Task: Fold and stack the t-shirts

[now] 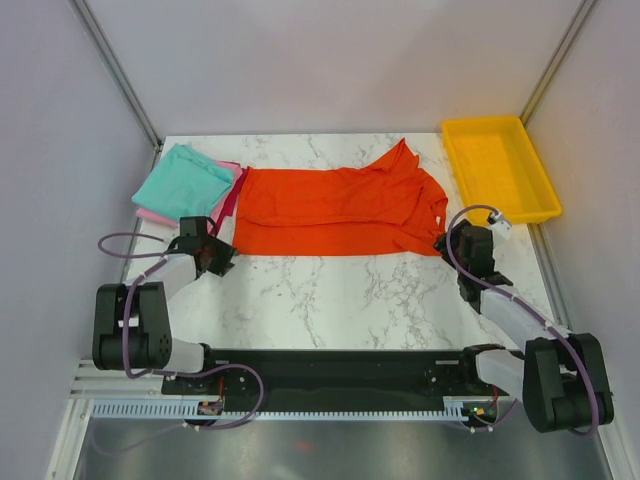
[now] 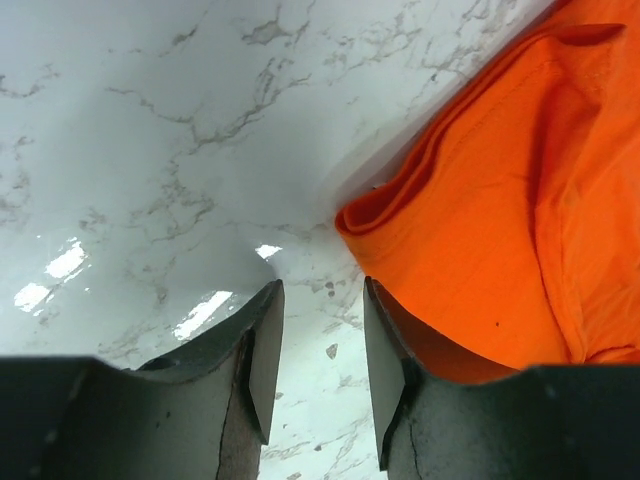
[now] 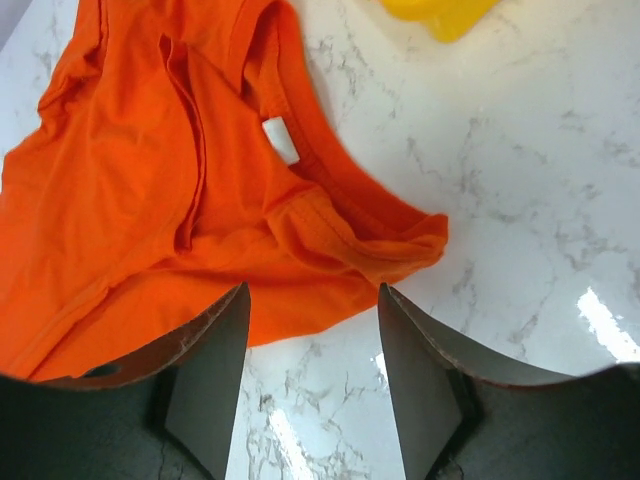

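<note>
I need to lower my right gripper next and close it on the orange shirt's edge, because the orange shirt's near corner [image 1: 435,250] [image 3: 388,272] at the collar end is below the gripper's fingers.
The orange-red t-shirt [image 1: 340,208] lies spread and folded lengthwise across the middle of the marble table, collar to the right. A folded teal t-shirt [image 1: 182,181] lies on a pink one [image 1: 150,215] at the back left. My left gripper [image 1: 214,252] is open and empty just off the orange shirt's near left corner [image 2: 360,215]. My right gripper [image 1: 447,243] is open and empty by the collar end; the collar [image 3: 350,235] and white label [image 3: 281,139] lie just ahead of its jaws.
A yellow plastic tray [image 1: 500,170] stands at the back right, its corner visible in the right wrist view [image 3: 440,15]. Grey walls close in the table on three sides. A dark pink cloth edge [image 1: 232,197] shows between the teal shirt and the orange one.
</note>
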`<state>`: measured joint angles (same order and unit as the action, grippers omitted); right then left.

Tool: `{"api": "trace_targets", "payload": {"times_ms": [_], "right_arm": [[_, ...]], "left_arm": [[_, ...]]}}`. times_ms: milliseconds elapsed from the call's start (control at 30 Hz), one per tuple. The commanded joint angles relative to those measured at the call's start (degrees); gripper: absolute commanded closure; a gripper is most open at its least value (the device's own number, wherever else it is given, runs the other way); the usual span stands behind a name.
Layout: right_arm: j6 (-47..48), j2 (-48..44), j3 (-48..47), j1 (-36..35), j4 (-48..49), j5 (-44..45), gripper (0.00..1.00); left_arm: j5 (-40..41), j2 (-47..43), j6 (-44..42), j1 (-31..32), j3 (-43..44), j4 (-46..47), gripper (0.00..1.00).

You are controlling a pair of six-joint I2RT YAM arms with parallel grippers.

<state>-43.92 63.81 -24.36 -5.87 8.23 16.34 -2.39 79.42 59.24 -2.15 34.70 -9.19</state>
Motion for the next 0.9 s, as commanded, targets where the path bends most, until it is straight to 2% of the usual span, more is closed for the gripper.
{"api": "trace_targets", "payload": {"times_ms": [0,233,333,433,467,500,600,700,800,833,867], "right_arm": [[-0.81,0.6,3.17,0.15,8.37,-7.02,0.37],[-4.15,11.05,3.88,-0.37,16.46,-13.87,0.35],[-4.77,13.88,3.36,-0.28,17.53,-13.18,0.35],[-4.77,15.02,2.04,-0.37,14.54,-9.93,0.36],[-4.77,15.29,1.43,-0.28,13.4,-9.05,0.36],[-4.86,15.9,1.07,-0.28,12.52,-6.52,0.37],[-5.47,17.22,-0.95,-0.28,9.1,-3.08,0.41],[-4.86,17.84,-2.71,-0.37,6.8,-0.08,0.51],[-4.51,17.4,-3.15,-0.28,5.92,0.54,0.69],[-4.33,17.05,-3.15,-0.28,5.66,0.88,0.78],[-4.16,16.44,-2.89,-0.28,5.14,0.98,0.8]], "left_arm": [[0.82,2.14,0.08,-0.13,0.46,2.32,0.56],[-0.68,5.92,0.35,-0.05,1.42,3.91,0.59],[-0.77,7.67,0.35,-0.05,1.77,4.44,0.59],[-1.12,9.26,0.35,-0.04,2.21,4.88,0.59],[-0.77,9.61,-0.18,0.13,2.65,4.62,0.64],[-0.42,9.62,-0.35,0.04,2.66,4.79,0.77],[0.45,9.27,-0.53,0.13,2.39,4.88,0.93],[0.81,9.09,-0.62,0.04,2.22,4.8,0.96],[0.9,9.0,-0.8,0.13,2.3,4.62,0.98],[0.99,8.83,-0.8,0.13,2.3,4.62,0.98],[0.99,8.65,-0.88,0.13,2.22,4.62,0.98]]}}
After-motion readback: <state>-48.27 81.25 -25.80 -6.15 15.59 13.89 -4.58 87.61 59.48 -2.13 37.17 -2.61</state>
